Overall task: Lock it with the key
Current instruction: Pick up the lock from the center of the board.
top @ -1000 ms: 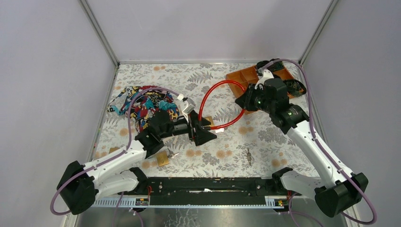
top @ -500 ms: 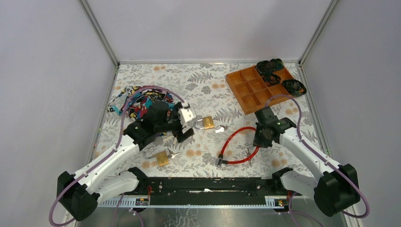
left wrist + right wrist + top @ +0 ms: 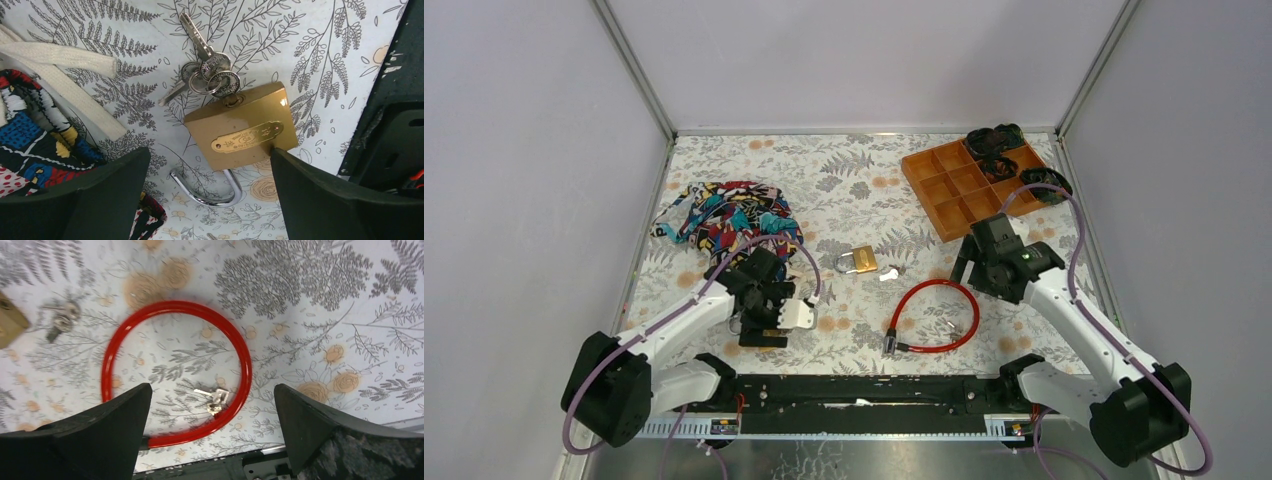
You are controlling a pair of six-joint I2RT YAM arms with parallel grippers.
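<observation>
I should next move my right gripper left in the top view toward the left gripper and close on the padlock's keyhole end, so its open shackle (image 3: 210,192) stays clear.
In the left wrist view a brass padlock (image 3: 240,127) lies flat on the floral table. Its steel shackle (image 3: 210,192) is swung open, free at one end. A bunch of keys (image 3: 210,75) hangs from the key stuck in its keyhole. My left gripper (image 3: 210,155) hovers just above it, open, a finger on each side, one fingertip (image 3: 280,157) at the lock's edge. From above, the left gripper (image 3: 762,330) hides that lock. My right gripper (image 3: 212,390) is open above a red cable lock (image 3: 175,375) coiled around small keys (image 3: 214,400).
A second brass padlock (image 3: 859,262) with a key (image 3: 887,272) beside it lies mid-table. A patterned cloth (image 3: 724,215) with white straps sits at the left, touching the left gripper's side. An orange compartment tray (image 3: 954,190) stands at the back right. The black base rail (image 3: 864,390) runs along the near edge.
The right gripper has let go of the red cable, which now lies coiled on the table, and has drawn back above it. The left arm swung back to the near-left padlock.
</observation>
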